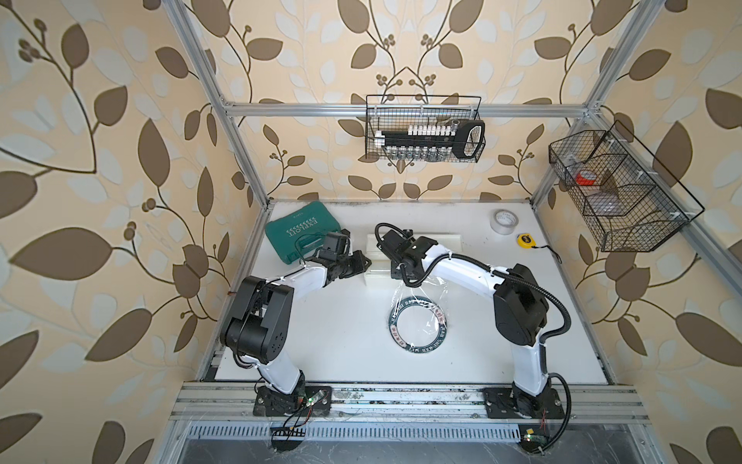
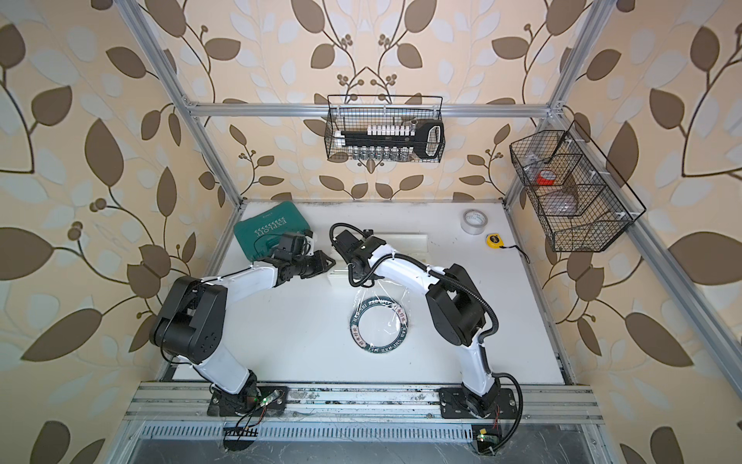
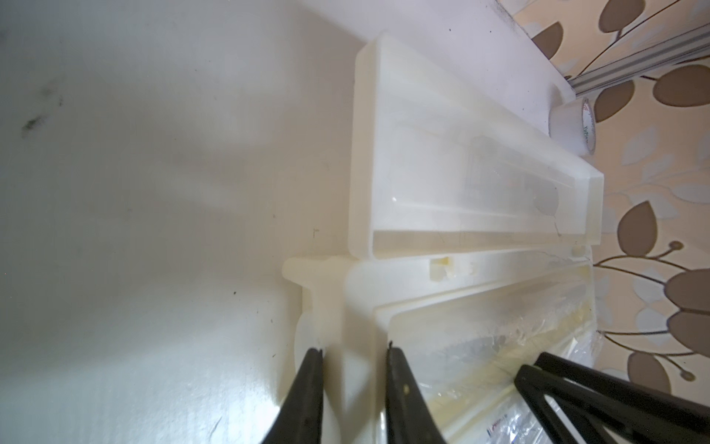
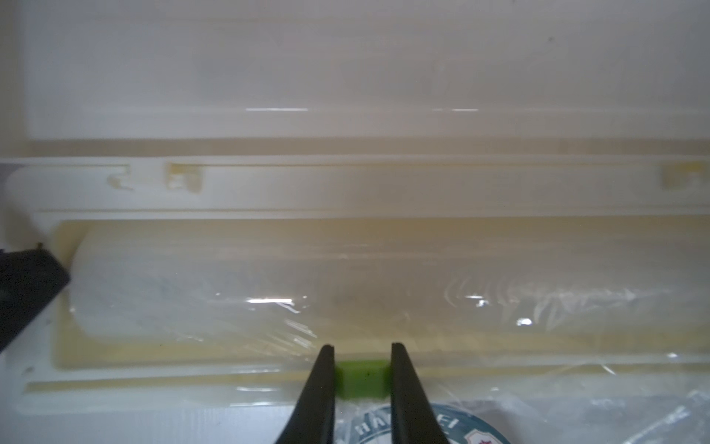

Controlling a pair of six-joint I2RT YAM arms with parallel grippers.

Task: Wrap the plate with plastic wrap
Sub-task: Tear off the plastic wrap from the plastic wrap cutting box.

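My right gripper is short of the box's loose end, which lies beyond it, opposite my left gripper. My right gripper should slide along the box's front edge to that end next and release the tab.
The plate, white with a dark navy lettered rim, lies on the white table between my arms. Plastic wrap runs from the open white dispenser box over the plate. The roll of plastic wrap lies in the box's trough. My left gripper is shut on the box's end piece. My right gripper is shut on the green tab on the box's front edge, with the plate's rim just below it. In both top views the right wrist hides its jaws.
A green tool case lies at the back left, close behind my left wrist. A grey tape roll and a yellow tape measure sit at the back right. Wire baskets hang on the walls.
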